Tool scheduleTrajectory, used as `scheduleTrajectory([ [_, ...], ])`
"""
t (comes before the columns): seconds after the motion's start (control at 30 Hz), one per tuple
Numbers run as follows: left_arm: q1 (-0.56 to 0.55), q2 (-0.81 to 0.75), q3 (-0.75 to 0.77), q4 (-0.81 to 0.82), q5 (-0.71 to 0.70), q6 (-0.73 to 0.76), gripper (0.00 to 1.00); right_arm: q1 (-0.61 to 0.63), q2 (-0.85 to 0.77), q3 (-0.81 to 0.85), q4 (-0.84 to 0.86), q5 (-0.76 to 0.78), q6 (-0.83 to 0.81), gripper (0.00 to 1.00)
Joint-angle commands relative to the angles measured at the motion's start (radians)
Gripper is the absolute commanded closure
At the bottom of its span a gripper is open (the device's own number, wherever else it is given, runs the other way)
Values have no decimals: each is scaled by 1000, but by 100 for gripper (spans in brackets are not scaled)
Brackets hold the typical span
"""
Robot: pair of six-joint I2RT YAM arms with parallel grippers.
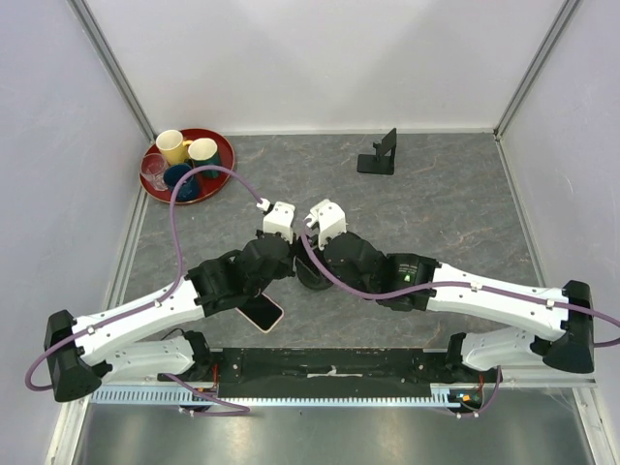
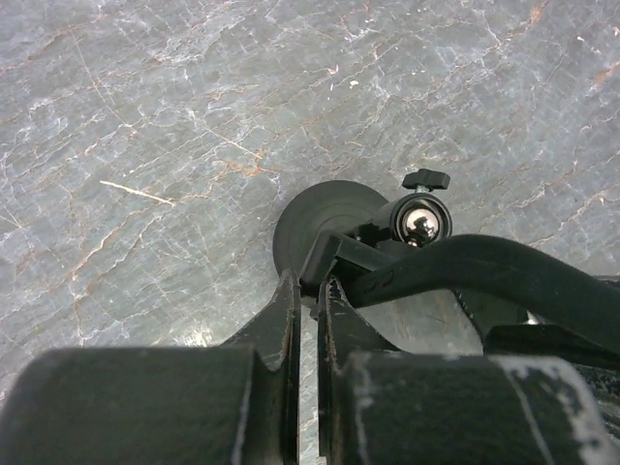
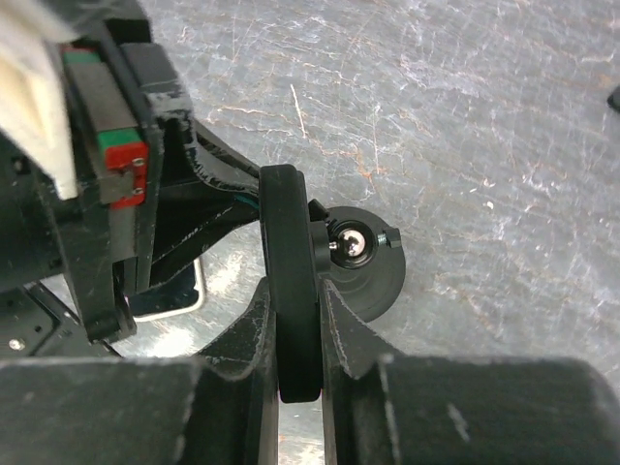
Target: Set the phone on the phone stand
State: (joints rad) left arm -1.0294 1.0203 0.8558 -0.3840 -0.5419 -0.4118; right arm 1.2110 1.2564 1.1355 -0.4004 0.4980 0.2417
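Note:
The tabletop under the mount's round base is below my right gripper. My right gripper needs to go down next until the mount's base stands flat, then let go of the mount's pad.
The phone lies flat on the grey table near the left arm, screen up, with a pale rim; its corner shows in the right wrist view. The phone stand, small and black with an angled back plate, stands far back right of centre, empty. Both grippers meet mid-table on a different black mount with a round base and a ball joint. My right gripper is shut on its flat rectangular plate, held edge-on. My left gripper is shut on the plate's thin edge.
A red tray with several cups sits at the back left corner. White walls enclose the table on three sides. Purple cables loop over both arms.

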Motion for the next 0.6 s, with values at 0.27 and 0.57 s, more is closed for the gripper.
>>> scheduleTrajectory([
  [0.27,26,-117,11,-49,-219,-170,98,-36,48,27,-371,358,231,100],
  [0.57,28,-146,2,-93,-121,-154,98,-37,70,-10,-370,286,268,100],
])
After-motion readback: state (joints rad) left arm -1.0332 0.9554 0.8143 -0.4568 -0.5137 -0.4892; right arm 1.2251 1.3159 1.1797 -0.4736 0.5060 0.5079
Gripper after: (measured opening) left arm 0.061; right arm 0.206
